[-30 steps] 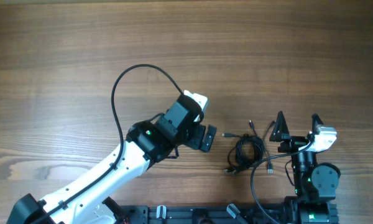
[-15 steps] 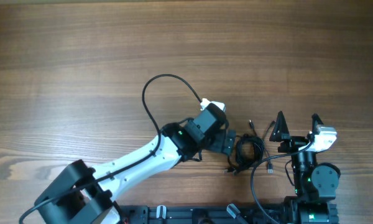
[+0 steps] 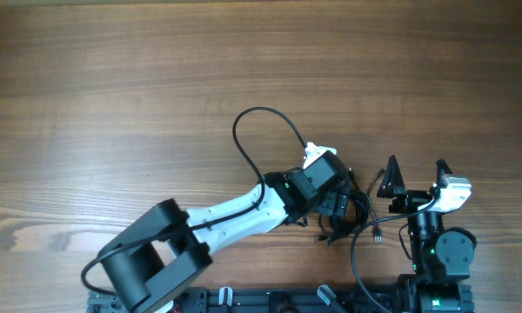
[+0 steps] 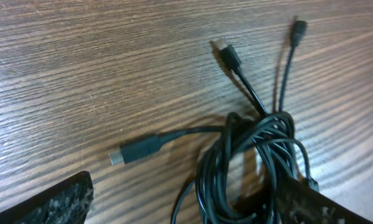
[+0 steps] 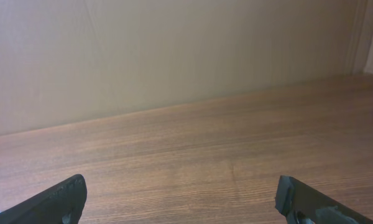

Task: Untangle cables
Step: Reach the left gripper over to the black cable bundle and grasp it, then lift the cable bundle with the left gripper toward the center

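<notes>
The tangle lies off-center between my left gripper's fingers. So that gripper next shifts toward the right gripper and goes down onto the coil's edge by the sideways plug.
The cables [image 3: 359,211] lie as a small black coiled tangle on the wooden table, just left of the right arm. In the left wrist view the coil [image 4: 255,158] fills the lower middle, and three plug ends [image 4: 134,151] stick out to the left and top. My left gripper [image 3: 340,204] is open over the left side of the tangle. Its fingers [image 4: 186,211] straddle the coil, the right one touching or hiding its edge. My right gripper [image 3: 416,176] is open and empty, right of the tangle. Its camera sees only bare table [image 5: 186,202] and a wall behind it.
The left arm's own thicker black cable [image 3: 261,130] loops above the arm. The right arm's base [image 3: 439,252] stands at the front right with its cable [image 3: 357,261] curving near the tangle. A wall [image 5: 174,50] lies beyond the table's far edge.
My left arm has moved a short way right and down, from just left of the tangle to over its left side. The right arm and the cables have not moved.
</notes>
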Controlling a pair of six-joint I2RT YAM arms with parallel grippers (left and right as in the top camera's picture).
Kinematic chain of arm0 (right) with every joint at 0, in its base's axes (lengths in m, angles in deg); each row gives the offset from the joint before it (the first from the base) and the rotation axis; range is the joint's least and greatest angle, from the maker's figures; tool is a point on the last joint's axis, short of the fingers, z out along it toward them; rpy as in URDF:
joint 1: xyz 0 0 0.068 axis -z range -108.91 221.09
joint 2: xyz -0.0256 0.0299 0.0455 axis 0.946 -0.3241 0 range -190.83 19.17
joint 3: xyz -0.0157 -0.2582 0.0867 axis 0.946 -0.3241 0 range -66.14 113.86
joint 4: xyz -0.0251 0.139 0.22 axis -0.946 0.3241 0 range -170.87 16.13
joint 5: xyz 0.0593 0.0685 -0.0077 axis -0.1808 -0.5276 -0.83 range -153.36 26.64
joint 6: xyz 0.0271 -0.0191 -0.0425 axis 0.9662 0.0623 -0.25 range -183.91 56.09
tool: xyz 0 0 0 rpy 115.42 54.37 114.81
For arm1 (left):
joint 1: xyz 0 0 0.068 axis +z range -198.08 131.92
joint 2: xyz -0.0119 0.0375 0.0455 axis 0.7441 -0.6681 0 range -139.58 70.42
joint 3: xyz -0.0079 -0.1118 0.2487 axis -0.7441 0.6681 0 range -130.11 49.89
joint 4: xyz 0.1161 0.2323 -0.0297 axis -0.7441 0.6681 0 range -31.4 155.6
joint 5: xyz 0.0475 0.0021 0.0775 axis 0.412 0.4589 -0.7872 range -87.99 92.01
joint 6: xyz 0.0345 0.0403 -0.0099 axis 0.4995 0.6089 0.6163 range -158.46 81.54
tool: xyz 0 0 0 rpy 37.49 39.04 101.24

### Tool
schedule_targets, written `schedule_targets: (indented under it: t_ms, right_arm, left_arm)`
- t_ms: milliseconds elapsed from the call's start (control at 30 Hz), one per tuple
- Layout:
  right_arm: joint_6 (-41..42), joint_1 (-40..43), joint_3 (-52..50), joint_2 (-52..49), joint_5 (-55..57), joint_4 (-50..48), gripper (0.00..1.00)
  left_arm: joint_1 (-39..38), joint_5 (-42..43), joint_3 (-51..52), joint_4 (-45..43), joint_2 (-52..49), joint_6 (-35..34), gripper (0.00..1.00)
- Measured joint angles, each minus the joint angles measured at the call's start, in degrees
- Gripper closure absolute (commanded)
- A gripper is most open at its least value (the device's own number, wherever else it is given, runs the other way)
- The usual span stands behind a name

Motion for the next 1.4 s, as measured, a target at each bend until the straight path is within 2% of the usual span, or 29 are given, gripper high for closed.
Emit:
schedule_targets:
  t_ms: [100,233,333,500,767,867,900,967,1033,1133,1400]
  right_arm:
    - [0.0,0.0,0.0,0.0,0.0,0.0,0.0]
    - [0.0,0.0,0.0,0.0,-0.02,0.02,0.0]
    - [0.0,0.0,0.0,0.0,-0.02,0.02,0.0]
    - [0.0,0.0,0.0,0.0,-0.02,0.0,0.0]
    - [0.0,0.0,0.0,0.0,-0.02,0.0,0.0]
    - [0.0,0.0,0.0,0.0,-0.02,0.0,0.0]
    - [0.0,0.0,0.0,0.0,-0.02,0.02,0.0]
    - [0.0,0.0,0.0,0.0,-0.02,0.02,0.0]
    - [0.0,0.0,0.0,0.0,-0.02,0.0,0.0]
    - [0.0,0.0,0.0,0.0,0.0,0.0,0.0]
    - [0.0,0.0,0.0,0.0,-0.02,0.0,0.0]
  left_arm:
    - [0.0,-0.22,-0.09,-0.57,-3.23,-0.02,0.1]
    - [0.0,-0.61,-0.42,-2.08,-4.07,-0.26,0.29]
    - [0.0,-0.63,-0.42,-2.8,-4.57,-0.42,0.4]
    - [-0.28,-1.31,-1.53,-4.0,-6.27,-0.44,0.45]
    - [-3.91,-2.99,-2.12,-5.46,-7.54,-0.39,0.67]
    - [-5.09,-2.99,-2.12,-5.79,-7.8,-0.48,0.68]
    - [-5.4,-3.1,-2.12,-5.84,-7.82,-0.48,0.63]
    - [-5.51,-3.23,-2.12,-6.27,-7.89,-0.66,0.67]
    - [-5.68,-3.65,-2.12,-6.78,-8.02,-0.66,0.83]
    - [-5.73,-3.85,-2.12,-7.48,-8.46,-0.74,0.95]
    - [-6.34,-9.79,-2.1,-7.56,-8.52,-0.68,0.96]
